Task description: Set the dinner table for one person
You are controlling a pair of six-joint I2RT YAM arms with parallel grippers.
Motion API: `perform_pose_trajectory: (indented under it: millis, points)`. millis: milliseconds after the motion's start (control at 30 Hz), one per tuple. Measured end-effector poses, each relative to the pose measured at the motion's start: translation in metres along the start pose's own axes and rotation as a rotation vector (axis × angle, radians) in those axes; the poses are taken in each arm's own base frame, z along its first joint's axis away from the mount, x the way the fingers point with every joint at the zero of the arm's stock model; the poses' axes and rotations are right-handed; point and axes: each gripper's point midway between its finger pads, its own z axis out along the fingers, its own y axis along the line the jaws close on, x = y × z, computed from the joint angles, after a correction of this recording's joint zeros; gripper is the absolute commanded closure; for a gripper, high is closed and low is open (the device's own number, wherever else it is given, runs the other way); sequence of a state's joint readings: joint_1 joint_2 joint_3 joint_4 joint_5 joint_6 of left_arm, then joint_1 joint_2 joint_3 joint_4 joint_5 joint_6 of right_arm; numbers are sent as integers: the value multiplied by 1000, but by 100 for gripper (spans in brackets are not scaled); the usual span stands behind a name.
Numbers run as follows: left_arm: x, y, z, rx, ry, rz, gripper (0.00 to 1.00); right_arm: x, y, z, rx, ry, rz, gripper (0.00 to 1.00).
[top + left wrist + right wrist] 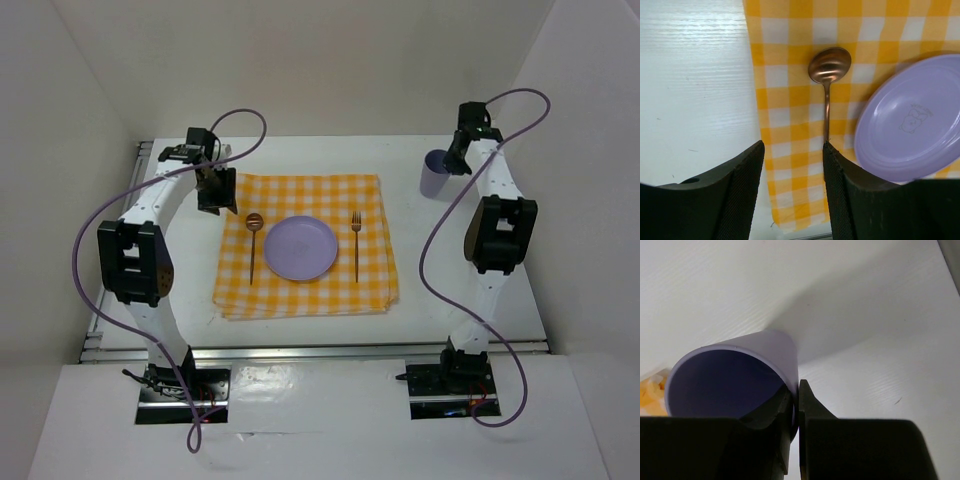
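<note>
I should next carry the cup (434, 172) sideways with my right gripper onto the cloth's free far corner beyond the fork's teeth.
On the white dinner table (450, 270) lies a yellow-and-white checked cloth (310, 290) with a purple plate (300, 248) in its middle. A copper spoon (253, 240) lies left of the plate and a copper fork (356, 245) lies right of it. My left gripper (216, 195) hovers open over the cloth's far left corner. In the left wrist view the spoon (829, 67) runs down past the right finger of the left gripper (792, 150), beside the plate (910, 120). A purple cup (434, 172) stands at the far right. My right gripper (796, 390) is shut on the wall of the cup (755, 347), one finger inside and one outside.
White walls enclose the table on three sides. Metal rails (320, 350) run along its near and left edges. Purple cables loop from both arms. The cloth's left edge (760, 100) borders bare tabletop (695, 85).
</note>
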State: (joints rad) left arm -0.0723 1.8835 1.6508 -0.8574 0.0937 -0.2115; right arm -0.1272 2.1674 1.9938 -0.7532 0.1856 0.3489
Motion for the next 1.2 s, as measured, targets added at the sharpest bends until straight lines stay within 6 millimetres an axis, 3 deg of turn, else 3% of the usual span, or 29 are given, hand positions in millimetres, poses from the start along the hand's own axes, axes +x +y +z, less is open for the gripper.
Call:
perform_pose_trajectory:
  millis: [67,167,300,400,600,1033,1200]
  points:
    - [-2,6,-1,-12,-6,-9,42,0,17,-12,-17,-25,-44,100]
    - [-4,12,-1,-25,-14,-21,42,11,72,-39,-90,-60,-143,100]
    - [-6,18,-5,-36,-24,-31,42,46,151,-72,-219,-71,-269,100]
    - [-6,21,-9,-41,-36,-36,42,72,182,-87,-277,-55,-330,100]
    - [0,26,-11,-49,-31,-46,42,76,200,-82,-296,-53,-347,100]
    - [0,27,-11,-49,-32,-45,42,102,205,-48,-285,22,-372,100]
    - [3,27,-9,-49,-24,-45,42,102,208,-48,-296,25,-371,76]
